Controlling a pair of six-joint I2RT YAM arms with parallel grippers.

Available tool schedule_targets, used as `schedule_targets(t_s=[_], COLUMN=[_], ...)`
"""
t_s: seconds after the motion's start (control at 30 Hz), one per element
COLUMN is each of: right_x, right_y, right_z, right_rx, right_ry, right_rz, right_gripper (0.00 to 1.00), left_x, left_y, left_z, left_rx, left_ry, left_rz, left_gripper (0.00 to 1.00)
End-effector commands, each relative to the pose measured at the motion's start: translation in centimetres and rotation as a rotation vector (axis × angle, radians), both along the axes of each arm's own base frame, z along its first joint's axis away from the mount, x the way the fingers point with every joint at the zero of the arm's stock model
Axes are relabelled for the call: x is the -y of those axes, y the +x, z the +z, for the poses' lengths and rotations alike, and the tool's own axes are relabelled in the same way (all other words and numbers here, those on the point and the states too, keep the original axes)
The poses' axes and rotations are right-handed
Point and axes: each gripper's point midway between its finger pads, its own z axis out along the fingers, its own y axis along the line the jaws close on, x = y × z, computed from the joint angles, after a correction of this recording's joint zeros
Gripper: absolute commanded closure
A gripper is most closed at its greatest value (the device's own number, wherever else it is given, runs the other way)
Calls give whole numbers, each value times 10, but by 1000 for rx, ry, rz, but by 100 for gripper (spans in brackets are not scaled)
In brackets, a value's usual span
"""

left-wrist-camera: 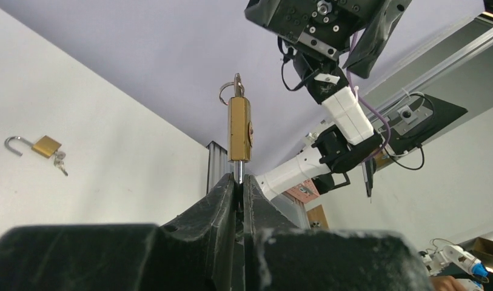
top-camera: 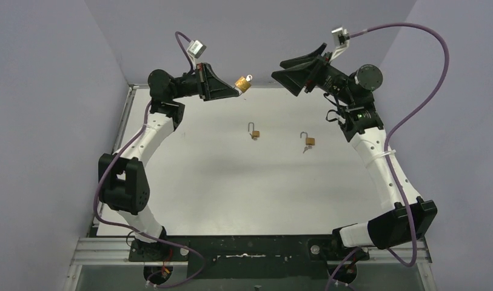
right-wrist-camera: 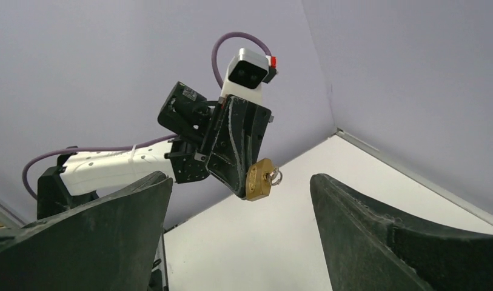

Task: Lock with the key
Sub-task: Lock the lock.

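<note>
My left gripper lowers, draws back to the bare tabletop nearer than the open padlocks and releases its padlock next, since that spot lies clear.
My left gripper [top-camera: 233, 88] is raised at the back of the table and shut on the shackle of a brass padlock [top-camera: 242, 83]. The padlock's body [left-wrist-camera: 239, 130] sticks out beyond the fingertips, with the key and its ring [left-wrist-camera: 233, 90] in its end. It also shows in the right wrist view [right-wrist-camera: 259, 179]. My right gripper [top-camera: 284, 68] is open and empty, held high and facing the padlock from the right, a short gap away. Its fingers [right-wrist-camera: 377, 242] frame the padlock in the right wrist view.
Two more brass padlocks lie on the white table with shackles open, one at centre [top-camera: 254, 132] and one to its right [top-camera: 308, 141] with keys beside it. One of them shows in the left wrist view [left-wrist-camera: 43, 146]. Grey walls close the back and sides.
</note>
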Motion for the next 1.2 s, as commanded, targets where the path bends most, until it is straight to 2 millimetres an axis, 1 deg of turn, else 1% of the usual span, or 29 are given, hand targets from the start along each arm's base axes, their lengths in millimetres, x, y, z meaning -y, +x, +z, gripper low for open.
schedule_targets(t_s=[0.0,0.13,0.23,0.37,0.43,0.5,0.57,0.67,0.8,0.93,1.03,1.17], right_x=[3,-6,-19,-45,-59,-65,-66,-66,-67,-70,-72,-74], right_y=[-37,-23,-13,-13,-20,-20,-18,-16,-18,-19,-20,-21], right_z=[39,20,8,-12,-19,-22,-26,-28,-25,-25,-24,-23], right_rx=[171,123,53,-14,-22,-37,-52,-61,-58,-60,-59,-59], right_ry=[127,122,110,42,15,12,10,11,19,24,24,23], right_rz=[143,158,172,174,188,192,185,179,188,202,209,217], right_gripper=[13,17,22,25,27,28,30,33,42,48,58,69], left_x=[-15,-16,-16,-16,-16,-15,-15,-15,-16,-16,-16,-16], left_y=[-29,-35,-35,-35,-34,-33,-33,-34,-35,-37,-38,-40], left_z=[17,13,9,7,6,4,4,4,4,4,4,4], left_rx=[105,95,77,68,69,61,58,58,56,56,57,57], left_ry=[37,46,49,53,57,63,64,64,63,62,62,64], left_rz=[-13,-23,-22,-19,-15,-14,-15,-15,-10,-6,-6,-9], left_gripper=[100,100,100,100,100,100,100,100,100,100,100,100])
